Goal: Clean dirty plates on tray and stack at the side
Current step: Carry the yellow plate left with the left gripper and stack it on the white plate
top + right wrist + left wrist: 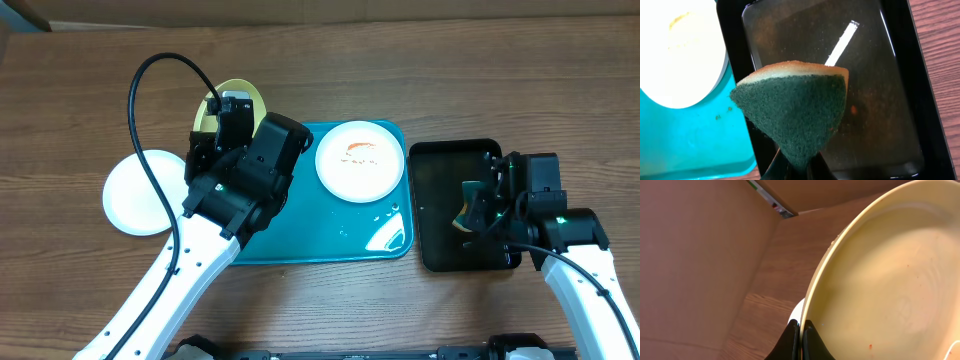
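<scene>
My left gripper will swing to the left in the overhead view and level the tilted plate. Then it will lower the plate onto the clean white plate (140, 192) (796, 312) below and let go of it.
My left gripper (801, 330) is shut on the rim of the pale yellow-green plate (890, 275) and holds it tilted on edge; overhead the plate (243, 93) shows above the tray's far left corner. A clean white plate (140, 192) lies on the table left of the teal tray (330, 235). A white plate with orange-red smears (360, 160) lies on the tray's right part. My right gripper (799, 167) is shut on a green-and-yellow sponge (797, 107), held over the black tray (880, 100).
The black tray (440, 215) stands right of the teal tray. A cardboard wall (695, 255) stands behind the table's far edge. The left arm's black cable (150, 130) loops over the white plate on the table.
</scene>
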You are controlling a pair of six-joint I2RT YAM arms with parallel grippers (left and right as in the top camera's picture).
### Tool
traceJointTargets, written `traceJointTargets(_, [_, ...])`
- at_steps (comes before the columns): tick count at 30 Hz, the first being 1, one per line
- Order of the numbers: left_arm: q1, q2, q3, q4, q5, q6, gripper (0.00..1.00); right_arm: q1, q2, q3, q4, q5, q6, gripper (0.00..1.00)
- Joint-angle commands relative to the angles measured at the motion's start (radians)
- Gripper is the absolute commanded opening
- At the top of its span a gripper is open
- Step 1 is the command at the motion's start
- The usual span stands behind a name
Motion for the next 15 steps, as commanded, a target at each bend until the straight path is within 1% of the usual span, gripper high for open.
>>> traceJointTargets(1, [-0.003, -0.021, 0.023, 0.008, -0.032, 0.008, 0.04, -0.003, 0.003, -0.005, 0.002, 0.01, 0.004, 0.04])
traceJointTargets(6, [-0.003, -0.021, 0.023, 0.007, -0.032, 0.008, 0.04, -0.003, 0.003, -0.005, 0.002, 0.01, 0.004, 0.04])
traceJointTargets(9, [0.031, -0.021, 0.023, -0.009, -0.016, -0.01, 0.04, -0.003, 0.003, -0.005, 0.001, 0.01, 0.004, 0.04])
traceJointTargets(11, [0.081, -0.021, 0.023, -0.036, 0.044, -0.031, 0.04, -0.003, 0.003, -0.005, -0.002, 0.01, 0.004, 0.04])
traceJointTargets(15, [0.259, -0.021, 0.023, -0.082, 0.205, -0.034, 0.04, -0.003, 0.003, -0.005, -0.008, 0.01, 0.003, 0.04])
